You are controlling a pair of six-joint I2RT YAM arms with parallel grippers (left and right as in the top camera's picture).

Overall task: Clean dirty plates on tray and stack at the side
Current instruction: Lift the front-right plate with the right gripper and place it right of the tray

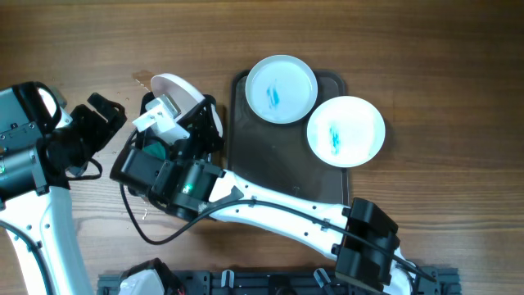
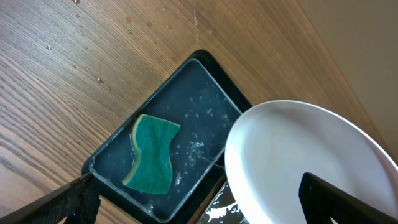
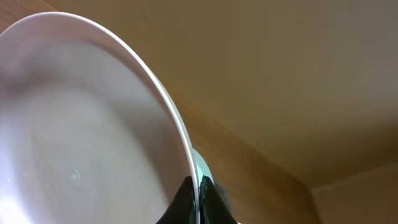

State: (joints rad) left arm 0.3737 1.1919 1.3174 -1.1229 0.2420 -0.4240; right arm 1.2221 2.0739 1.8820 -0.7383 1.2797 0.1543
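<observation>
The plate looks clean, so next I should swing my right gripper to the right in the overhead view, lower and release the plate on bare tabletop beyond the brown tray.
My right gripper is shut on the rim of a plain white plate and holds it tilted on edge above the left side of the table. The right wrist view shows the fingers pinching the rim of that plate. It also shows in the left wrist view. My left gripper is open and empty, just left of the plate. Two plates with teal-blue smears lie on the dark brown tray.
A smaller black tray holding water and a green sponge lies under the held plate. The sponge also shows in the overhead view. Water drops dot the wood beside it. A black rack runs along the front edge.
</observation>
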